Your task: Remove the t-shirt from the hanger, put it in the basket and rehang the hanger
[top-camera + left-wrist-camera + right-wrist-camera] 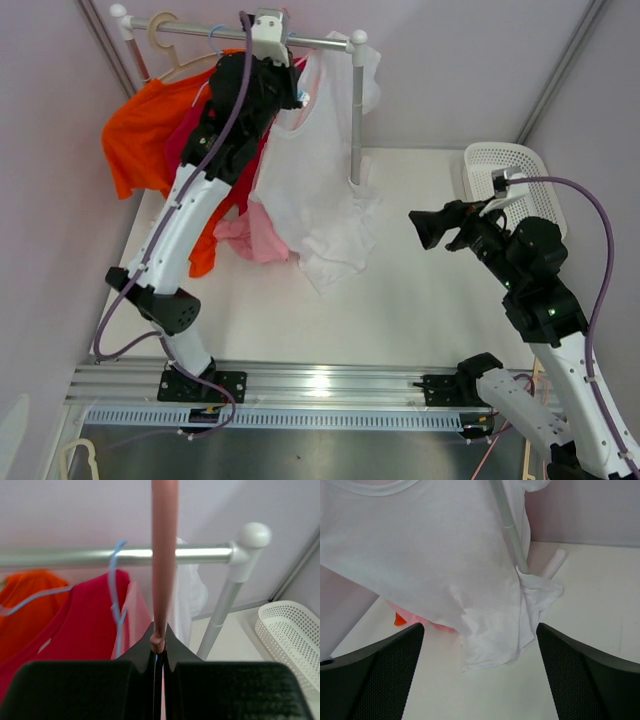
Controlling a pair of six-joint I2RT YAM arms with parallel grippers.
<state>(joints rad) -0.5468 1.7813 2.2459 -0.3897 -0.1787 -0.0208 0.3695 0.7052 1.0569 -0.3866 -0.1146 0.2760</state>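
Note:
The robot should swing its right gripper back and across the table onto the shirt's lower part (330, 254) (489, 636), which hangs free while the left gripper has the hanger.
A white t-shirt (310, 190) hangs from my left gripper, its hanger off the clothes rail (300, 40) and its hem pooling on the table. Its pink hanger (164, 555) shows in the left wrist view as a thin pink bar running up from my jaws. My left gripper (297, 97) is up at the shirt's collar, shut on that hanger (158, 642). My right gripper (428, 228) hovers to the right of the shirt, open and holding nothing. In the right wrist view the t-shirt (435, 560) fills the upper half, ahead of the right gripper (480, 630).
An orange shirt (140, 130) and a red shirt (75, 625) on a blue hanger (116, 580) hang left of the white one. A pink garment (262, 235) droops below. The rack's upright post (356, 120) stands by the t-shirt. A white basket (515, 175) sits at the right.

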